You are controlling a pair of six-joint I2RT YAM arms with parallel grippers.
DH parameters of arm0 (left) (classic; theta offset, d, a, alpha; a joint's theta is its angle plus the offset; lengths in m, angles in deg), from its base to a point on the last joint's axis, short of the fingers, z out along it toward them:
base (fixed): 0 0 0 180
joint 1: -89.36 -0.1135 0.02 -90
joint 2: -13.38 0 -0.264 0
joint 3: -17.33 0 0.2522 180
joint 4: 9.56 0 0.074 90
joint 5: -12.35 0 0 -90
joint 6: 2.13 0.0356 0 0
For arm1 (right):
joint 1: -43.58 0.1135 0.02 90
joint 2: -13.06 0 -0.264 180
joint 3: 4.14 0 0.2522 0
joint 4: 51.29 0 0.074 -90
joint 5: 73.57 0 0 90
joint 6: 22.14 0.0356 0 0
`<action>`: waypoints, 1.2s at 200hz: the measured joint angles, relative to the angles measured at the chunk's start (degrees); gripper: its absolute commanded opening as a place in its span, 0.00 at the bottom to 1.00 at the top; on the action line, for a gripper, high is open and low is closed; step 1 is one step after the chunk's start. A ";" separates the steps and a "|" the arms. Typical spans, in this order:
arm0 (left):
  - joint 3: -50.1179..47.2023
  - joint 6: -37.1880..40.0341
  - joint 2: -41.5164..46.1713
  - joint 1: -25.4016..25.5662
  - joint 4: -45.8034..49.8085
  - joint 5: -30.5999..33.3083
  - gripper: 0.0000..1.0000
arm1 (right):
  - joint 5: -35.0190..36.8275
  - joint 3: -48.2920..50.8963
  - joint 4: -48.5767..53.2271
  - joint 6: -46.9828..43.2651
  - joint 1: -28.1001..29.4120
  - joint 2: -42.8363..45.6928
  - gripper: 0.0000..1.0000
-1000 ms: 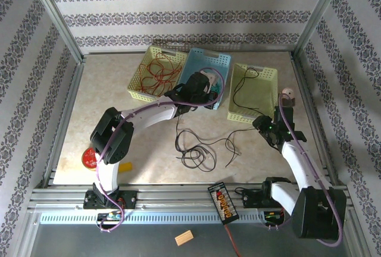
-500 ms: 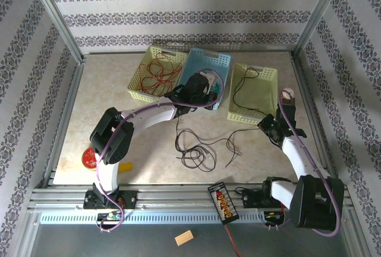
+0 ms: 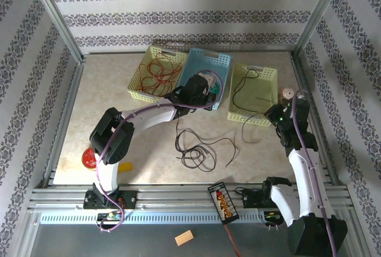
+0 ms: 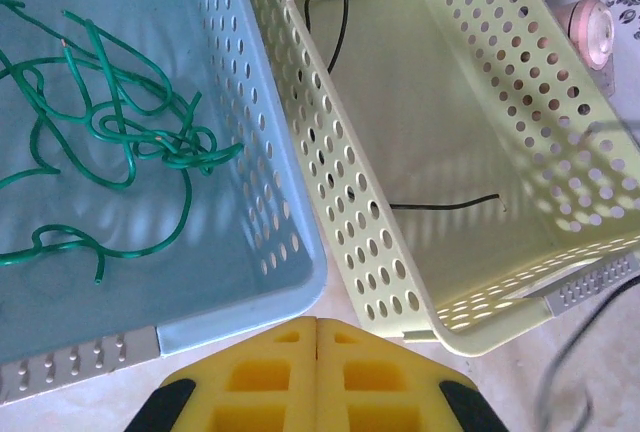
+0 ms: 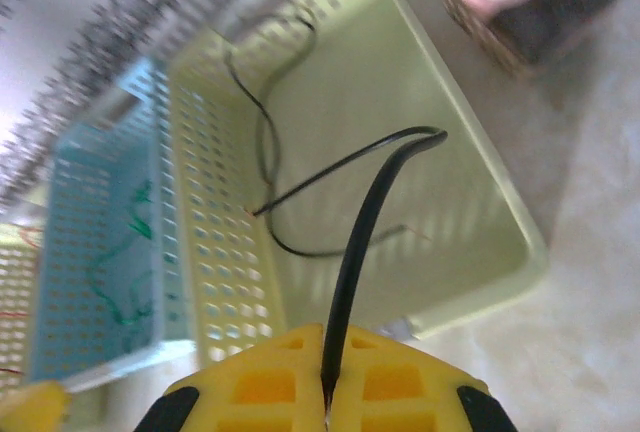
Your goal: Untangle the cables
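Note:
My right gripper needs to move outward over the yellow-green basket's middle (image 3: 253,91) (image 5: 350,117) and let go of the black cable there, because the cable still hangs partly outside the basket's near rim.
Several thin black cables (image 3: 196,148) lie in loose loops on the table's middle. Red cables (image 3: 159,71) fill the left yellow basket (image 3: 136,85). Green cables (image 4: 110,137) rest in the blue basket (image 4: 250,307). My left gripper (image 4: 317,324) is shut with nothing in it, just in front of the gap between the blue basket and the yellow-green basket (image 4: 450,327). My right gripper (image 5: 326,334) is shut on a black cable (image 5: 365,232), whose free end hangs outside the yellow-green basket (image 5: 480,192), in front of it. From above, that gripper (image 3: 272,116) hangs at the basket's near right corner.
A pink roll (image 3: 287,94) stands right of the yellow-green basket. A red disc (image 3: 89,157) and a yellow block (image 3: 125,166) lie near the left arm's base. A black device (image 3: 223,202) sits on the front rail. Metal frame posts border the table.
My right arm has risen and swung right and farther back, carrying the black cable toward the basket's near right corner. The left arm has not moved.

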State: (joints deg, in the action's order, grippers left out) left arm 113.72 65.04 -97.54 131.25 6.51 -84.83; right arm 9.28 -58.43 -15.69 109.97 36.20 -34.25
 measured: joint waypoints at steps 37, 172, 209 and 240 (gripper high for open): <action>-0.90 -0.02 0.42 0.00 -0.24 0.35 0.00 | -1.38 -11.13 -0.28 -0.02 0.00 -4.42 0.00; -9.77 -0.39 8.81 -2.32 0.17 3.15 0.00 | -2.25 -25.66 -9.31 -4.92 0.50 -39.41 0.57; -16.50 -0.96 12.90 -6.93 2.47 3.23 0.00 | -0.22 -23.04 -7.19 -7.65 6.29 -33.57 0.62; -18.93 -0.61 14.45 -7.98 5.07 4.24 0.00 | -0.68 -17.66 -4.11 -10.75 15.69 -23.50 0.62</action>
State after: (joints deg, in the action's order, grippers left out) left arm 94.79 64.43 -83.09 123.27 11.58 -80.59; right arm 8.60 -76.09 -19.80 99.22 51.89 -57.75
